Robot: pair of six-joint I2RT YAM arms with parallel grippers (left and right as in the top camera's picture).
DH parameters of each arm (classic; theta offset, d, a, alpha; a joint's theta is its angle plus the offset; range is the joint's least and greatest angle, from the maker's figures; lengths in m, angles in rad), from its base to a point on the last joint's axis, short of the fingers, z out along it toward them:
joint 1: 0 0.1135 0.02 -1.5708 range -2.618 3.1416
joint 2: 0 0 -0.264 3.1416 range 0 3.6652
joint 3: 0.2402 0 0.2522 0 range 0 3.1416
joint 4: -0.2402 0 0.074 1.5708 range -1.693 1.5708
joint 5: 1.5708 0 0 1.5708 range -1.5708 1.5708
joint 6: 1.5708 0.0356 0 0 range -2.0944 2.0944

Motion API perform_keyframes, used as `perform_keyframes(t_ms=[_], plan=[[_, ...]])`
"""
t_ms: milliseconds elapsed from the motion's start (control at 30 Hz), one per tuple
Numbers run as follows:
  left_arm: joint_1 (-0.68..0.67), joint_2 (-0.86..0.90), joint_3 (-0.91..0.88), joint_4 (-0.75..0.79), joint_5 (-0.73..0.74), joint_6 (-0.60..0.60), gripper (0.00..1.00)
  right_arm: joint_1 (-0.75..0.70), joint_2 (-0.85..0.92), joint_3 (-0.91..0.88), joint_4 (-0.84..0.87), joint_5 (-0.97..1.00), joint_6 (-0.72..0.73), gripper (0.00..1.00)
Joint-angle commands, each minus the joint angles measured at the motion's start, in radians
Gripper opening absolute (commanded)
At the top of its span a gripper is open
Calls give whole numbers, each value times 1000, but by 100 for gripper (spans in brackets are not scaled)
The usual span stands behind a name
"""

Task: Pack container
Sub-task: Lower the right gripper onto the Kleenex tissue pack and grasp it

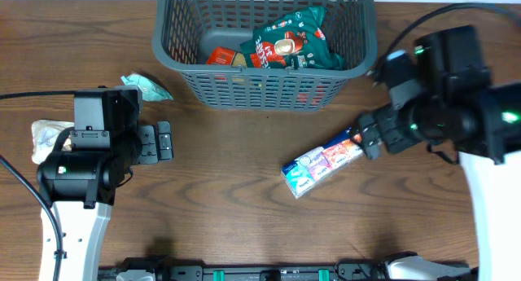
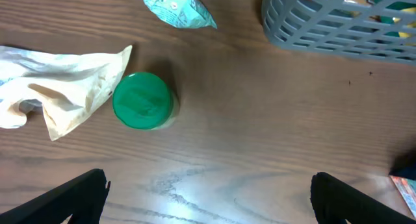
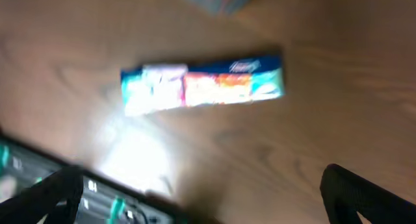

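Note:
The packet runs lengthwise from finger to finger, so I will next turn my right gripper and lower it over the middle of the long colourful packet (image 1: 323,163) (image 3: 203,85).
The container, a large dark grey lattice basket (image 1: 264,90), stands at the back centre and holds a green snack bag (image 1: 289,43) and a red-orange packet (image 1: 224,58). Its corner shows in the left wrist view (image 2: 338,29). A long colourful packet (image 1: 323,163) lies flat on the table in front of the basket and shows blurred in the right wrist view (image 3: 201,87). My right gripper (image 1: 369,142) (image 3: 201,204) is open and empty, just right of that packet. My left gripper (image 1: 165,141) (image 2: 208,204) is open and empty at the left, over bare table.
A green-lidded jar (image 2: 143,100) stands near a crumpled cream bag (image 2: 58,87) (image 1: 45,138) at the left. A teal packet (image 1: 146,87) (image 2: 175,6) lies left of the basket. A dark rail (image 1: 260,273) runs along the table's front edge.

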Motion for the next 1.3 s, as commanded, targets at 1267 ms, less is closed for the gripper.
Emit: perform_keyframes(t_ms=[1267], plan=[[5, -5, 22, -9, -2, -5, 99, 11, 360, -766, 826, 101, -934, 99]])
